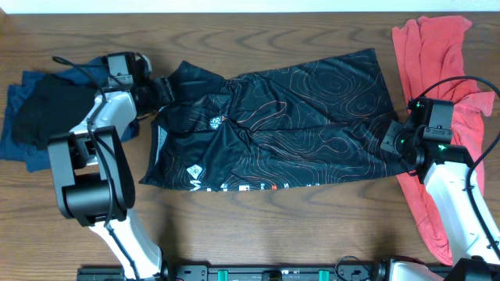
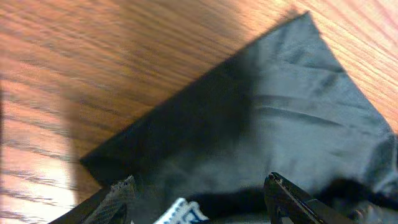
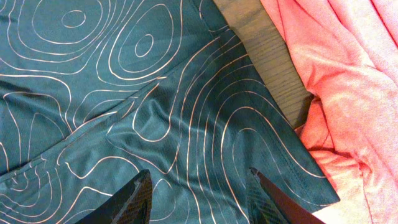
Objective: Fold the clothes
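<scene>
The robot's left gripper has to shift slightly toward the folded blue piece, then go down and in onto the sleeve's edge, because its corner reaches past the end of one finger.
The black jersey (image 1: 281, 125) with thin orange contour lines lies spread across the table's middle, badges and lettering along its front edge. My left gripper (image 1: 162, 87) is open over its left sleeve (image 2: 261, 130), fingers either side of the black cloth (image 2: 199, 186). My right gripper (image 1: 391, 140) is open over the jersey's right hem corner (image 3: 273, 155), fingers well above the cloth (image 3: 199, 186). The coral-red garment (image 1: 437, 55) lies crumpled at the right, partly under my right arm; it also shows in the right wrist view (image 3: 348, 81).
A folded blue piece (image 1: 16, 125) with a plain black piece (image 1: 47, 113) on it lies at the far left beside my left arm. Bare wood (image 1: 273, 226) runs along the table's front.
</scene>
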{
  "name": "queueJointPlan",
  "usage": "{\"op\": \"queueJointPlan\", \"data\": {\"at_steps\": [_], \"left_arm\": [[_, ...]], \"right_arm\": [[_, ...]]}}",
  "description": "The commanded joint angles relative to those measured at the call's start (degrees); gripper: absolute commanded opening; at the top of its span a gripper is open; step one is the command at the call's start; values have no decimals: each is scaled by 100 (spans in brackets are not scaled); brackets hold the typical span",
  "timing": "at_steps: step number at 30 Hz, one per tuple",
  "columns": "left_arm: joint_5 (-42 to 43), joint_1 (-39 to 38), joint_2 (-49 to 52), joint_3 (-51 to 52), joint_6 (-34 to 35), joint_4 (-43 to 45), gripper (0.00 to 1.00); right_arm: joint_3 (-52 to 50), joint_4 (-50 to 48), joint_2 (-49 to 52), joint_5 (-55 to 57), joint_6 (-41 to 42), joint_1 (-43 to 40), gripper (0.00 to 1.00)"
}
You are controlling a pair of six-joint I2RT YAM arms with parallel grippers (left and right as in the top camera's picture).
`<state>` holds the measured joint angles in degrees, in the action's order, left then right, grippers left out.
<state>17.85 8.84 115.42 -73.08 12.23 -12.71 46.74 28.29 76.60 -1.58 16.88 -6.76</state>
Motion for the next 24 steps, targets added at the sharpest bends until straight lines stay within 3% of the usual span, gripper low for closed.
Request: {"op": "queueJointPlan", "data": {"at_steps": [1, 24], "left_arm": [[-129, 52, 37, -94, 140, -4, 68], [-527, -4, 442, 55, 463, -105, 68]], "right_arm": [[7, 17, -31, -15, -114, 42, 48], [7, 109, -31, -15, -111, 42, 49]]}}
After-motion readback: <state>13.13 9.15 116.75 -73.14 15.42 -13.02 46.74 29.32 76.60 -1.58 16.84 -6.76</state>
